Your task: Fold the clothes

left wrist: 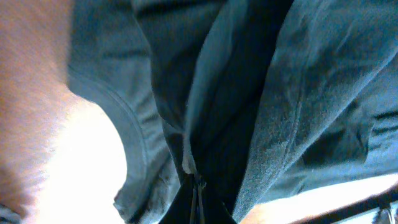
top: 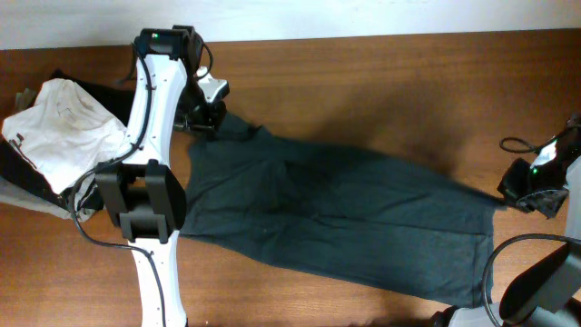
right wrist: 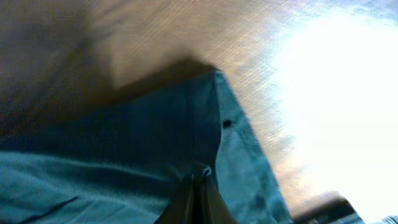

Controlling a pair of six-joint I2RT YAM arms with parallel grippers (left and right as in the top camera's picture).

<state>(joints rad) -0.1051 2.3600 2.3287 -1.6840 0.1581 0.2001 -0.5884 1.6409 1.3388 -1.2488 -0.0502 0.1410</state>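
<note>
My left gripper holds the bunched cloth and next needs to pull it back and down over the garment's end beside the pile, then open.
A dark grey-green garment lies spread across the middle of the wooden table. My left gripper is at its far left corner, shut on a bunch of the cloth, which hangs in folds in the left wrist view with a hemmed edge at the left. My right gripper is at the garment's far right corner, shut on the cloth's corner, which shows stretched with a seam in the right wrist view.
A pile of white and dark clothes sits at the table's left edge. A black cable loops at the far right. The table's back edge meets a white wall.
</note>
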